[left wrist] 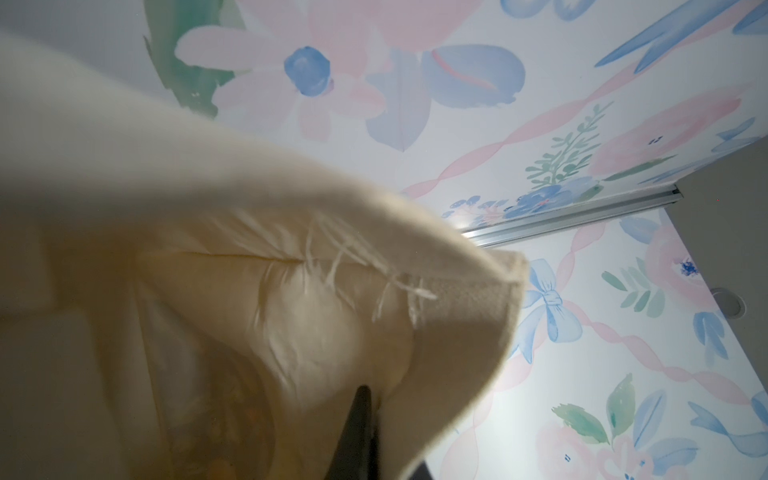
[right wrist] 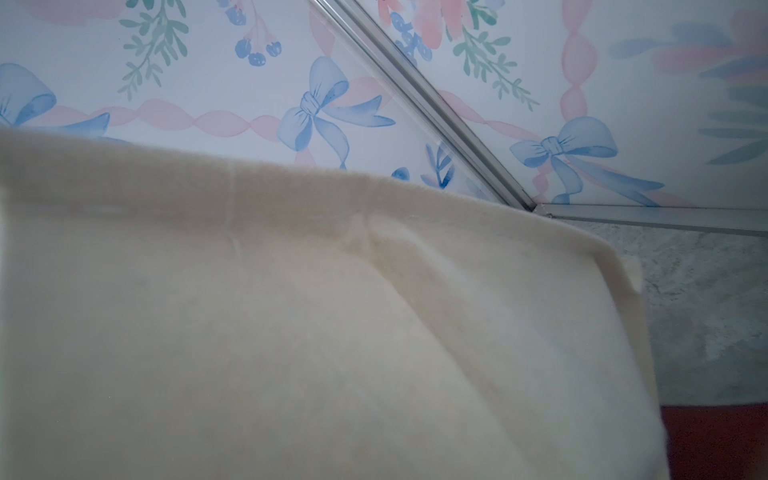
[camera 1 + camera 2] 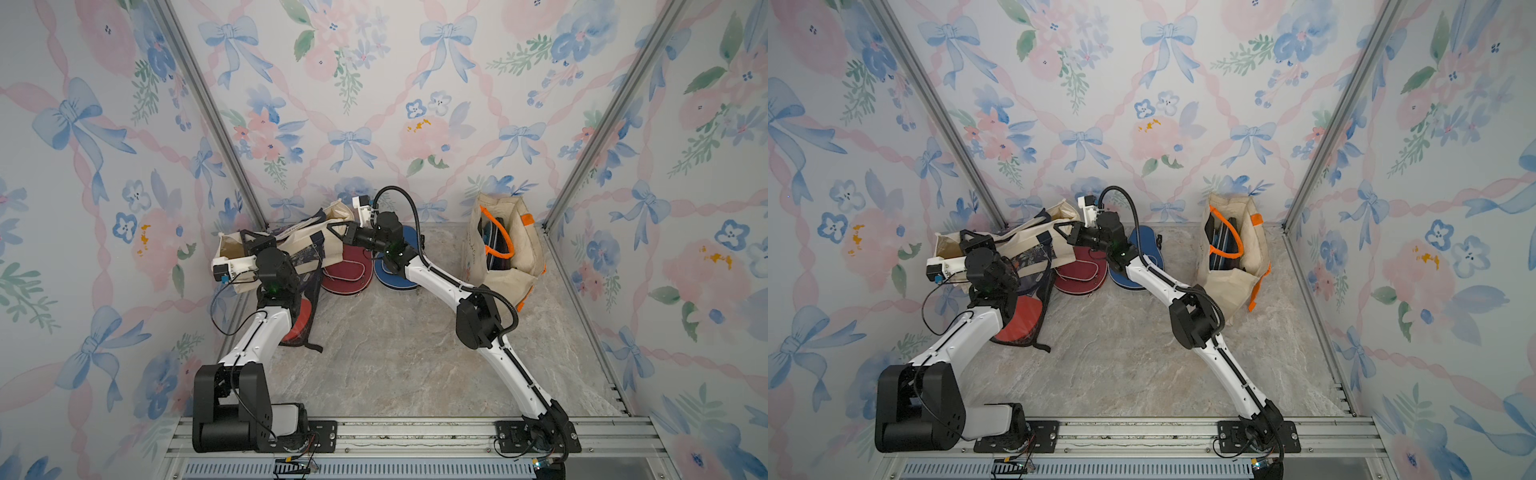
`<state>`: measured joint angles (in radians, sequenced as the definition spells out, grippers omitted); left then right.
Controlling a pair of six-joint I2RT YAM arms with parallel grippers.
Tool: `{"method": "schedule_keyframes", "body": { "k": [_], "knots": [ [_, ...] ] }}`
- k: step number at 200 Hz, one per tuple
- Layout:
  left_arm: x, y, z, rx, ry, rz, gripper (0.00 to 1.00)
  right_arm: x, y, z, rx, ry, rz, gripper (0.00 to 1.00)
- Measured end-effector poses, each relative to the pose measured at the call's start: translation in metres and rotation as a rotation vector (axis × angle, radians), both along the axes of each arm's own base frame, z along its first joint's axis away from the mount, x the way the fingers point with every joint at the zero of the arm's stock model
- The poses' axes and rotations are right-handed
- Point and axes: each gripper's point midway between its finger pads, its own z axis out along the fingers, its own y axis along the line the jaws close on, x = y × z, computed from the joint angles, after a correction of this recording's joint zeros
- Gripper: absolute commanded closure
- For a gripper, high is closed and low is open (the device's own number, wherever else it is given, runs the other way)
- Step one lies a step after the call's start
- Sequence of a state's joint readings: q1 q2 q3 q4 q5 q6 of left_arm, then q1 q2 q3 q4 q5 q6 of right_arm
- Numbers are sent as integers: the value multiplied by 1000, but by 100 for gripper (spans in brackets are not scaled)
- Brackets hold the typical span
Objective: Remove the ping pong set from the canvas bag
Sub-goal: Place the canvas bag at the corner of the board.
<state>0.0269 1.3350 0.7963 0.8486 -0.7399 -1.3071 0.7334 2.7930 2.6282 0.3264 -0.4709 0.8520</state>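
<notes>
The robot will lower its right gripper toward the far side of the maroon case [image 3: 347, 272] [image 2: 713, 428] and let go of it, because the bag still sags off the floor between both grippers.
A cream canvas bag [image 3: 299, 241] with navy straps is held off the floor at the back left, sagging between my two grippers. My left gripper [image 3: 249, 239] is shut on its left rim; one black finger [image 1: 359, 432] presses the cloth [image 1: 249, 291]. My right gripper [image 3: 332, 230] is shut on the bag's right end, its jaws hidden by fabric [image 2: 291, 332]. Beneath the bag lie a maroon case [image 3: 347, 272] and a blue case [image 3: 390, 280] partly under the right arm. A black mesh pouch with a red paddle [image 3: 301, 322] lies by the left arm.
A second cream bag with orange handles [image 3: 519, 249] stands upright at the back right with dark cases [image 3: 496, 241] inside. Floral walls close in on three sides. The marble floor [image 3: 395, 365] stretches to the metal rail [image 3: 415, 432] at the front.
</notes>
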Motion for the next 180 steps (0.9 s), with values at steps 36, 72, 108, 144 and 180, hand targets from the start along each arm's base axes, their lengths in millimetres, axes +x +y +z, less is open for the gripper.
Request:
{"method": "schedule_keyframes", "body": {
  "k": [36,72,108,144,180],
  "knots": [
    [5,-5,-13,66,21,-50,100,11,-7,5,10,-88,-41,100],
    [1,-2,-21,118,-1,-75,100,17,-4,-9,4,-166,-106,100],
    [3,5,-46,143,1,-96,100,20,5,-29,-1,-220,-192,100],
    [7,6,-57,167,-8,-121,100,24,8,-47,-29,-225,-250,91],
    [12,3,-59,184,-14,-145,94,29,4,-48,-23,-210,-281,45]
  ]
}}
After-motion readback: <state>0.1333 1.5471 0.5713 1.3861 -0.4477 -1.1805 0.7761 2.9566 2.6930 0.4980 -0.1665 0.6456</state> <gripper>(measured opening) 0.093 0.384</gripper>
